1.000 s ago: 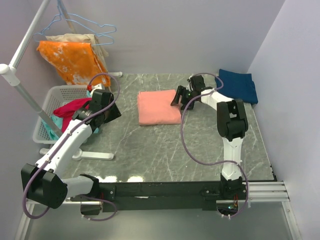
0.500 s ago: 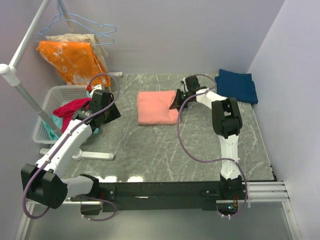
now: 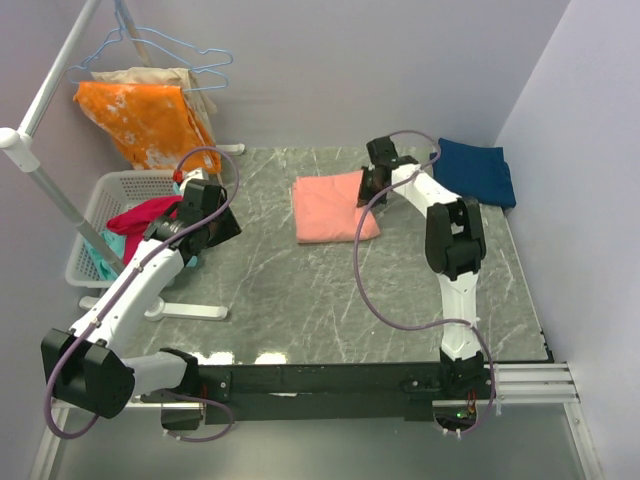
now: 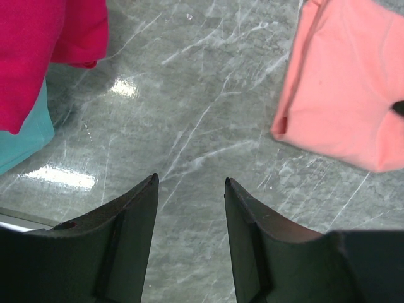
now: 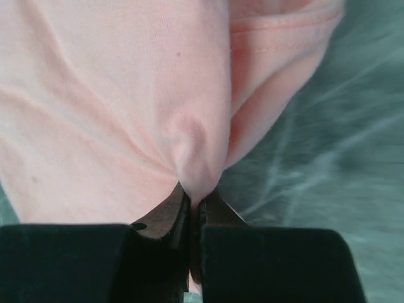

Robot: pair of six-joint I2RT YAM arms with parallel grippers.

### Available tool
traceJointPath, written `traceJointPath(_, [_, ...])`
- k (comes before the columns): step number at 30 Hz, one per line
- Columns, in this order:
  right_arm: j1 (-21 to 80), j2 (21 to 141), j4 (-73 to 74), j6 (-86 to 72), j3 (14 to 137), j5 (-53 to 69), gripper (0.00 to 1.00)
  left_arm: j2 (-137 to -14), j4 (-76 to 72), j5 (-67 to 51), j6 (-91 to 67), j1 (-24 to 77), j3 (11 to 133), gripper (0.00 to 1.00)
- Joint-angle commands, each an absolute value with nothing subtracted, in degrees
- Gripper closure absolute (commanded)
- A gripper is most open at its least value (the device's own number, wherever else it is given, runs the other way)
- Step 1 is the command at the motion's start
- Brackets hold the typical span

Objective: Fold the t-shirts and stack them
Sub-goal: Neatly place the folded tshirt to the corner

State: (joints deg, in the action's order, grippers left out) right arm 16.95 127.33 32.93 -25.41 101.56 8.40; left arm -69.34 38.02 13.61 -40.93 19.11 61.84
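Since the folded navy t-shirt [image 3: 478,170] lies flat and uncovered, I will move my right gripper to the right in the top view, releasing the salmon-pink t-shirt [image 3: 333,207] onto it.
The folded salmon-pink t-shirt [image 3: 333,207] lies in the middle of the marble table, also seen at the upper right of the left wrist view [image 4: 344,88]. My right gripper [image 3: 366,186] is shut on its right edge, the cloth [image 5: 126,107] bunched into a pinch between the jaws [image 5: 196,197]. The folded navy t-shirt [image 3: 478,170] rests at the back right corner. My left gripper [image 4: 191,183] hovers open over bare table beside the basket, nothing between its fingers [image 3: 205,222].
A white laundry basket [image 3: 108,195] at the left holds a magenta-red garment [image 3: 145,215] and a teal cloth [image 4: 22,136]. An orange blotched cloth [image 3: 145,120] hangs on a rack with a white pole [image 3: 45,190]. Walls close the back and right.
My right gripper closed on the pink t-shirt's right edge and dragged it right and back, toward the navy shirt. The left arm stayed still.
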Motion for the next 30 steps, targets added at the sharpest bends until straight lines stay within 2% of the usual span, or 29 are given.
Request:
traceJointPath(1, [15.21, 124.01, 38.67, -22.51, 112.22, -6.31, 1.0, -67.5, 37.7, 14.41, -39.82, 19.25, 63.81, 0.48])
traceJointPath(8, [10.21, 127.43, 45.86, -20.74, 130.13, -14.06, 1.0, -68.64, 38.14, 14.94, -39.2, 19.25, 66.27, 0.49])
traceJointPath(14, [2.65, 129.11, 46.15, -19.78, 139.39, -11.34, 1.0, -70.22, 38.5, 14.42, -38.5, 19.25, 67.76, 0.48])
traceJointPath(25, [-10.88, 135.35, 42.54, -17.31, 139.93, -10.9, 1.0, -75.75, 40.08, 11.51, -37.27, 19.25, 73.38, 0.5])
traceJointPath(30, [-13.09, 134.74, 41.57, -20.38, 137.02, -12.82, 1.0, -77.69, 39.9, 10.9, -37.0, 19.25, 74.53, 0.49])
